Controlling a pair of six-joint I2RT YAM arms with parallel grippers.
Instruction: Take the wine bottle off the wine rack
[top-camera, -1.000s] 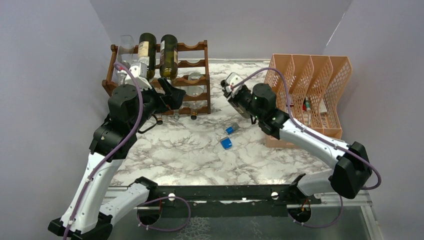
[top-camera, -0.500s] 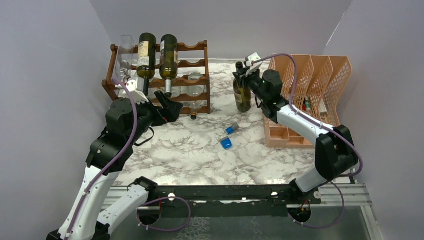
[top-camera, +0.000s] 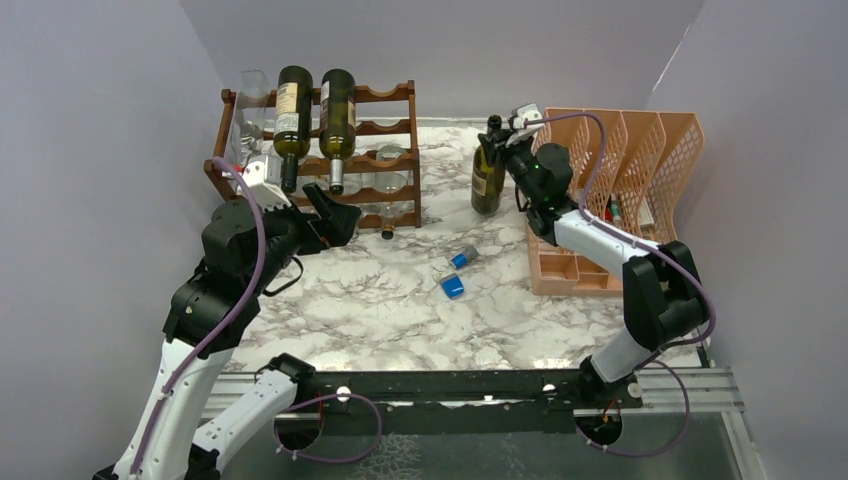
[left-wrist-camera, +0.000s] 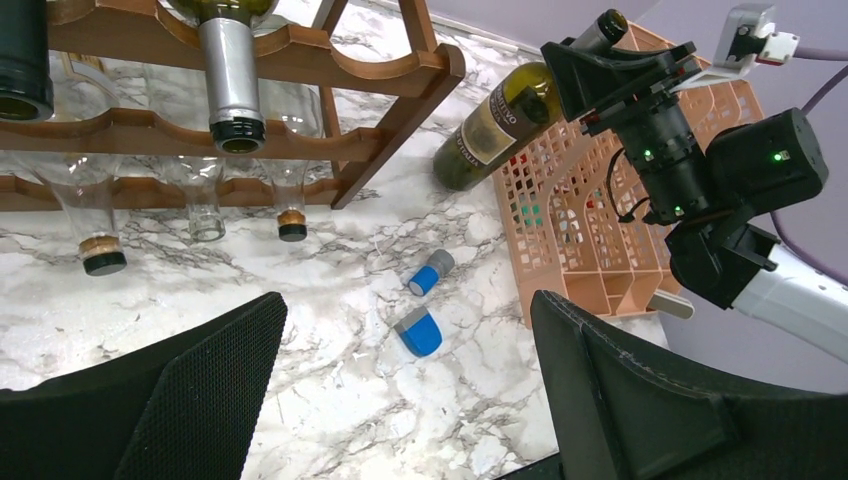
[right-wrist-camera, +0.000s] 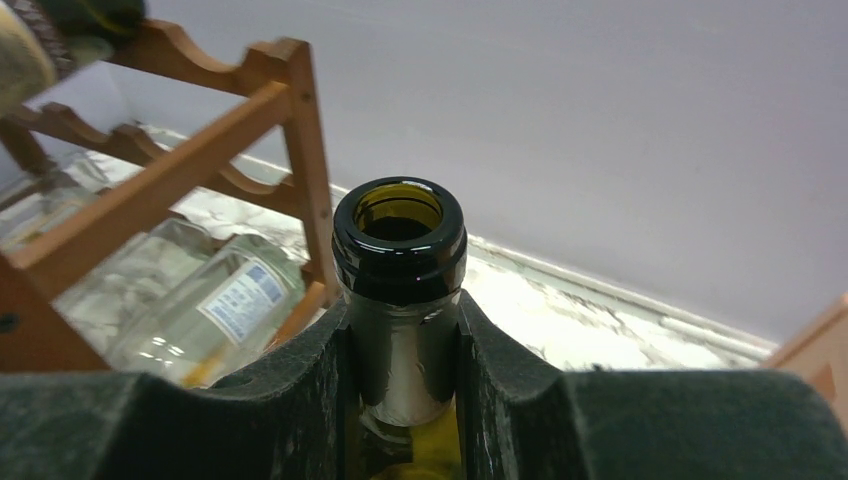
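The green wine bottle (top-camera: 487, 180) is off the rack (top-camera: 396, 94), held almost upright just above the tabletop, so the robot's right gripper will next lower it, shifting a little toward the file organizer, and only then open.
The dark reddish-brown wine rack (top-camera: 396, 94) stands at the back left and shows in the left wrist view (left-wrist-camera: 400, 95). Two dark wine bottles (top-camera: 338, 115) lie on its top tier, clear bottles below. My right gripper (top-camera: 497, 140) is shut on the neck of a green wine bottle (top-camera: 487, 180), which is held nearly upright just above the table right of the rack, off it. In the right wrist view the neck (right-wrist-camera: 400, 250) sits between my fingers (right-wrist-camera: 300, 400). My left gripper (top-camera: 335, 215) is open and empty in front of the rack.
A peach lattice file organizer (top-camera: 620, 170) stands at the right, close beside the held bottle. Two small blue and grey objects (top-camera: 452, 287) (top-camera: 461, 258) lie on the marble table (top-camera: 350, 300). Purple walls close in the back and sides.
My right gripper has carried the green bottle from a tilted hold over the table to a nearly upright hold further back and right. My left arm has drawn back slightly from the rack.
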